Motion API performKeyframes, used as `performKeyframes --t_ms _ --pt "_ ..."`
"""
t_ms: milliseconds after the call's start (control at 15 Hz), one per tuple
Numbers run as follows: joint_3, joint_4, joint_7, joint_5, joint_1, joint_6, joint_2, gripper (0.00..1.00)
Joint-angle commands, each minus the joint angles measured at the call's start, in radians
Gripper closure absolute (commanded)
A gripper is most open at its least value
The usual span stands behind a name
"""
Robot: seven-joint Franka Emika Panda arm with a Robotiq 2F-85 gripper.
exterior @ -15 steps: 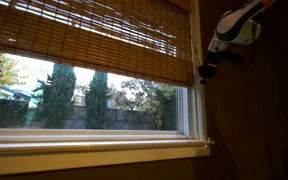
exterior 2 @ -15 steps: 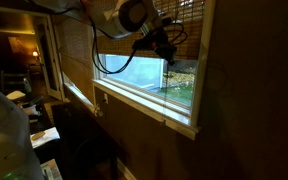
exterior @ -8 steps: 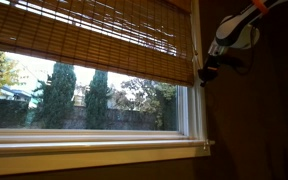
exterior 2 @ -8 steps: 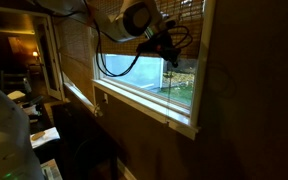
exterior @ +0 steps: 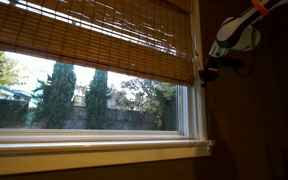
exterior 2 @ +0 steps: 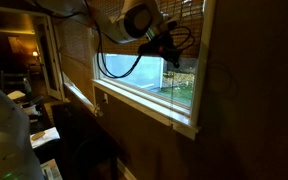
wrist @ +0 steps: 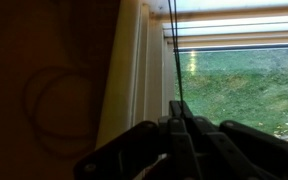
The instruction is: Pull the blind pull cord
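Observation:
I will move my gripper down a little beside the white window frame and open its closed fingers to release the cord's hanging part, which is below my gripper.
The blind is a woven bamboo shade covering the upper part of the window; it also shows in an exterior view. My gripper hangs at the window's right edge, just below the blind's lower corner, and appears in an exterior view. In the wrist view the blind pull cord is a thin dark line running down in front of the glass into the closed fingers of my gripper. The gripper is shut on the cord. The cord shows as a thin line in an exterior view.
The white window frame stands right beside the gripper, with the brown wall beyond it. The window sill juts out below. A cluttered desk lies further back in the room.
The blind's lower edge has stayed at about the same height. The gripper has stayed at the window's right edge, shut on the cord, with hardly any shift.

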Motion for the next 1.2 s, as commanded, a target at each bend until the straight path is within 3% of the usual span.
performKeyframes --t_ms 0,1133 --pt "-0.012 -0.117 -0.038 0.019 -0.008 -0.017 0.013 1.00" --pt "-0.004 -0.148 -0.026 -0.025 -0.039 0.044 0.009 1.00"
